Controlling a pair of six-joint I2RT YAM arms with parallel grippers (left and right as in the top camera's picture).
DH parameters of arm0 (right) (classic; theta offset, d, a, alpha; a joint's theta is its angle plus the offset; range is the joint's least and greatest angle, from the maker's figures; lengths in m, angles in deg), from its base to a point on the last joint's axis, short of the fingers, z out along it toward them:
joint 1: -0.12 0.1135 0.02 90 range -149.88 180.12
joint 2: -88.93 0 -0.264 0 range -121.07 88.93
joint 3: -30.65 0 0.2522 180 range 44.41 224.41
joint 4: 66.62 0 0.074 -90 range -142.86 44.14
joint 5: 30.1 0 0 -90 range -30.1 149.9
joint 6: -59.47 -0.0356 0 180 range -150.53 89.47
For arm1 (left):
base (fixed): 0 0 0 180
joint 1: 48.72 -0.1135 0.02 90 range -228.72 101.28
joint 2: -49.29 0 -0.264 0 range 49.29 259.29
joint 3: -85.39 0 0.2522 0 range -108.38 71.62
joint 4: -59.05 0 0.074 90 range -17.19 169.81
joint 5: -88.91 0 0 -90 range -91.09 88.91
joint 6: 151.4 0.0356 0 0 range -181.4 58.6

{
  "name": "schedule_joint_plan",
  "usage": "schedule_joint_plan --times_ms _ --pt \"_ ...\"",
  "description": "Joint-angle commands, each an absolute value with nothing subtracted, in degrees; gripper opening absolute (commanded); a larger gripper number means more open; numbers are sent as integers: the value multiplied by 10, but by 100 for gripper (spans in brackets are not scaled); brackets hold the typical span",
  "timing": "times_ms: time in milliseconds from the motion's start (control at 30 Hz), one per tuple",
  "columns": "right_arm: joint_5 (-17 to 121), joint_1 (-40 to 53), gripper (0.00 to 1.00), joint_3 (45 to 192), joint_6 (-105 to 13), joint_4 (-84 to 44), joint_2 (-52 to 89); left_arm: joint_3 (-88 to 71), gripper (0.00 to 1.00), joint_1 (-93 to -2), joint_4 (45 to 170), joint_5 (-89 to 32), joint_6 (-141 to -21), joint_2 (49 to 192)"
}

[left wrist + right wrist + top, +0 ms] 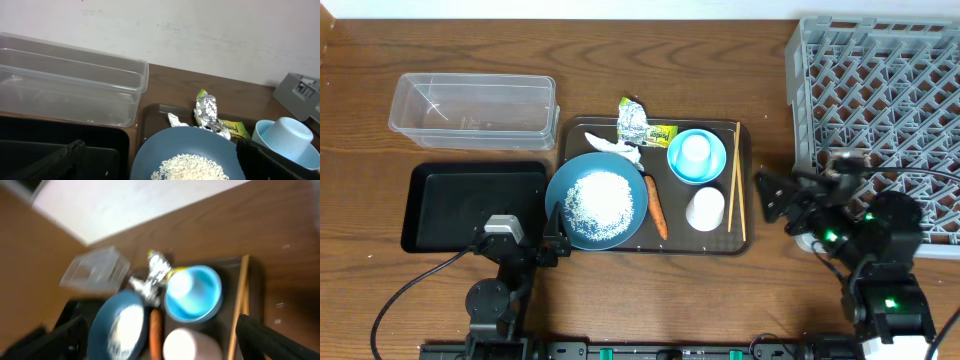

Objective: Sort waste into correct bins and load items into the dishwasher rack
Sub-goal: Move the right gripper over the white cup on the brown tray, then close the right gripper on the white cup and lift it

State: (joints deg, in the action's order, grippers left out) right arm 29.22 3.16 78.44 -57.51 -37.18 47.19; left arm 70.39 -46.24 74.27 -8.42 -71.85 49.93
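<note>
I need to move my right gripper over the chopsticks next. Then I should tip it downward and lower it around one whitish cup outside the bowl.
A round blue plate with loose rice lies on the brown serving tray. Beside it are an orange carrot, a white tissue and a foil wrapper. A light-blue bowl holds one whitish cup; another cup stands below it. Chopsticks lie along the tray's right side. The grey rack is at the far right. My left gripper is open just short of the plate. My right gripper is open, right of the chopsticks.
The clear tub stands at the back left, with the black tray in front of it. In the left wrist view the tub is ahead on the left. Bare wood runs between the serving tray and the rack.
</note>
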Motion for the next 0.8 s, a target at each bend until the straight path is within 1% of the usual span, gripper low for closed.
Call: schedule_joint_plan --times_ms 0,100,267,367,533,633,767 --pt "306 84 92 791 -536 -365 445 714 98 -460 761 -95 -717 499" --pt "337 132 89 793 -536 -373 418 714 98 -460 761 -95 -717 499" --pt "404 219 89 828 -525 -367 358 714 98 -460 761 -95 -717 499" --pt "469 273 88 881 -504 -316 310 714 98 -460 761 -95 -717 499" --pt "613 344 87 979 -502 -198 224 714 98 -460 762 -95 -717 499" --pt "658 365 86 1012 -522 -160 176 714 98 -460 762 -95 -717 499" --pt "690 363 86 1018 -559 -134 115 714 98 -460 762 -95 -717 499"
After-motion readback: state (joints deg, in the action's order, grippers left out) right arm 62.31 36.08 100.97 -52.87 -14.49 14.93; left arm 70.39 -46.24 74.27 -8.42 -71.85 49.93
